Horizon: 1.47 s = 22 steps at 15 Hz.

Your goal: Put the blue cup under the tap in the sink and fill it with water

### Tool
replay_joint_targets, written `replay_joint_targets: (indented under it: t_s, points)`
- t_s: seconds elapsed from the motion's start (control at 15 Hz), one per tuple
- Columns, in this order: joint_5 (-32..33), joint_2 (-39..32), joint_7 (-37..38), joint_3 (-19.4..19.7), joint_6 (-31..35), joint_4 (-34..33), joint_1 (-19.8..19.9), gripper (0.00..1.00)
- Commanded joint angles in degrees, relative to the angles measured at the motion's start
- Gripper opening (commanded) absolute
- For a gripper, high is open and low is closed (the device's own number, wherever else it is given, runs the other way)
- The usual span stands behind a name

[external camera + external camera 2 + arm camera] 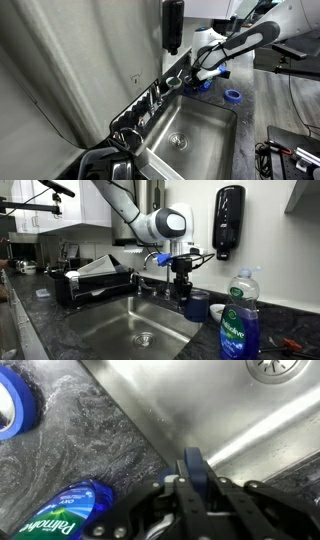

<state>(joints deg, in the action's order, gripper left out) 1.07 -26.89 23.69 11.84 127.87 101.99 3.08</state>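
Note:
The cup hangs away from the tap, so my gripper should move over the sink (200, 405) and down to release the cup on the sink's bottom (218, 398) beside the drain.
The blue cup (197, 306) is at the counter's edge beside the sink (110, 325), seen in both exterior views. My gripper (183, 290) comes down from above and is shut on the cup's wall. The wrist view shows that blue wall (193, 465) edge-on, pinched between the black fingers, above the steel rim of the sink (200, 405). From the far side, the cup (203, 86) hangs below the gripper (205, 74) at the far end of the sink (195, 130). The chrome tap (155, 95) stands along the sink's back edge.
A blue tape ring (232, 96) lies on the dark counter near the cup, also in the wrist view (12, 405). A Palmolive bottle (240, 320) stands at the counter's front. A black soap dispenser (229, 220) hangs on the wall. A dish rack (95, 280) sits behind the sink.

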Motion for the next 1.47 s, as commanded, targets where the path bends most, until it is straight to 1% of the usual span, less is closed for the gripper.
replay_joint_targets:
  t_s: [0.0,0.2,0.4,0.6,0.73,0.93,1.0,1.07,1.13,1.27,1.4]
  points:
    - [1.4,9.7,-5.0,-1.5,1.5,11.1,-0.3,0.04]
    - [2.9,14.1,-7.0,-2.5,2.3,17.0,-0.7,0.04]
    - [4.1,16.2,-7.7,-3.7,3.7,20.7,-1.1,0.04]
    - [6.4,14.2,-5.8,-4.3,7.1,21.9,-2.0,0.04]
    - [8.3,12.9,-5.0,-4.4,10.7,23.2,-2.6,0.04]
    - [11.1,10.1,-3.4,-4.0,14.7,23.8,-3.8,0.04]
    - [11.2,9.1,-3.3,-3.9,14.6,23.4,-4.0,0.04]
    - [11.4,8.0,-3.2,-3.9,13.1,22.6,-4.3,0.04]
    - [10.2,6.9,-4.4,-4.2,11.3,21.5,-4.0,0.04]
    - [9.0,5.2,-5.6,-4.4,10.2,20.3,-3.8,0.04]
    - [7.2,4.0,-8.3,-5.1,8.4,19.2,-3.0,0.04]
